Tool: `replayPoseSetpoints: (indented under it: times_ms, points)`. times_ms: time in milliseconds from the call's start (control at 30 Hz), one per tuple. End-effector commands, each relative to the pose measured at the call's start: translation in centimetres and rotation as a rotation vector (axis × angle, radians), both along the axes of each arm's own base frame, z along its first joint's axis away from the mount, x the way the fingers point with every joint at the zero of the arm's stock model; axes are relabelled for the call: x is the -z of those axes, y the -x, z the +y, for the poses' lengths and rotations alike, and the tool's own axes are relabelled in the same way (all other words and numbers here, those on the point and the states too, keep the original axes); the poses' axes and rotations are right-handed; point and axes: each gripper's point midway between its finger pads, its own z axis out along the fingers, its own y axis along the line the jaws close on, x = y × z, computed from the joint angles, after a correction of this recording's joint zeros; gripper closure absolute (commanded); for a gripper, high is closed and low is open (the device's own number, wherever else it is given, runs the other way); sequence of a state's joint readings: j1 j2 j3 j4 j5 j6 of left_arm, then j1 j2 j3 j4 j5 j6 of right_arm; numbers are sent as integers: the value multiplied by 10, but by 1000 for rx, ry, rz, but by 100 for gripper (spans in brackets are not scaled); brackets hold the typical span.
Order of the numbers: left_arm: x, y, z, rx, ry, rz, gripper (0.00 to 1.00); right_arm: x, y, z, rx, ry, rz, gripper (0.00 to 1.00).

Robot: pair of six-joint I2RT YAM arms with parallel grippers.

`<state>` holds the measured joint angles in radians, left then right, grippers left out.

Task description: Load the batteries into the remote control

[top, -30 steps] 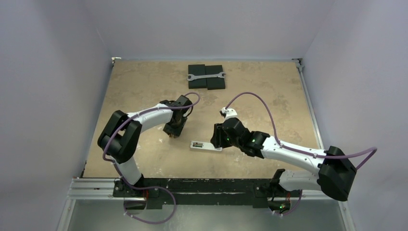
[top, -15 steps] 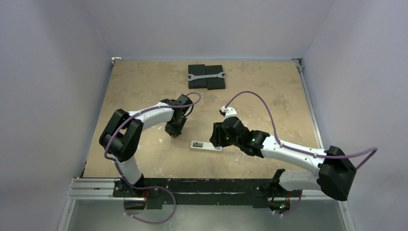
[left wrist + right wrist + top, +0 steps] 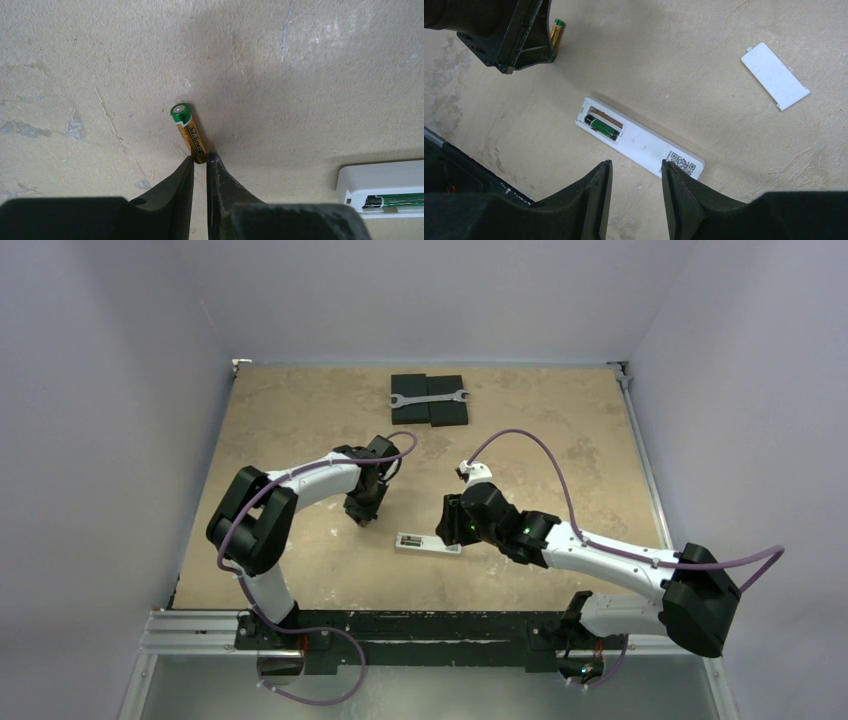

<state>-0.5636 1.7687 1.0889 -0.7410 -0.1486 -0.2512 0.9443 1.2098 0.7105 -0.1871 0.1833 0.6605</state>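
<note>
The battery lies apart from the remote control. I will carry it toward the right in the top view with my left gripper and let it go beside the remote control's long edge.
The remote control (image 3: 639,142) lies face down, its battery bay open, and also shows in the top view (image 3: 428,543) and the left wrist view (image 3: 385,182). The dark green battery (image 3: 602,127) sits in one slot; the slot beside it shows bare metal. The gold battery (image 3: 190,132) is on the table left of the remote, its near end pinched between my left gripper's (image 3: 200,159) nearly closed fingertips. My right gripper (image 3: 636,165) is open and empty, just above the remote's labelled end. The white cover piece (image 3: 775,75) lies apart on the table.
A silver wrench (image 3: 428,398) rests on two black pads (image 3: 447,417) at the table's far middle. The left arm's gripper (image 3: 362,512) stands close to the remote's left end, and the right one (image 3: 452,528) at its right end. Grey walls enclose the table.
The left gripper has shifted slightly toward the remote, staying low at the gold battery. The right arm and the remote have not moved.
</note>
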Motion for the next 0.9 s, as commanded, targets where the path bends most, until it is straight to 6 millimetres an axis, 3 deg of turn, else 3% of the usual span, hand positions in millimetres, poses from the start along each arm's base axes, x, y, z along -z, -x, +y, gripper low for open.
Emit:
replayPoseSetpoints:
  times_ms: [0, 133, 367, 867]
  points:
    - [30, 9, 7, -14, -32, 64, 91, -20, -6, 9, -8, -49, -50, 53]
    - [29, 6, 4, -12, -27, 58, 100, -21, -6, 9, -8, -55, -52, 54]
    - [23, -3, -8, 32, -25, 36, 100, -25, -6, 11, -14, -71, -55, 54]
    - [11, -14, -75, 339, 0, -38, 100, -39, 6, -5, -26, -85, -83, 54]
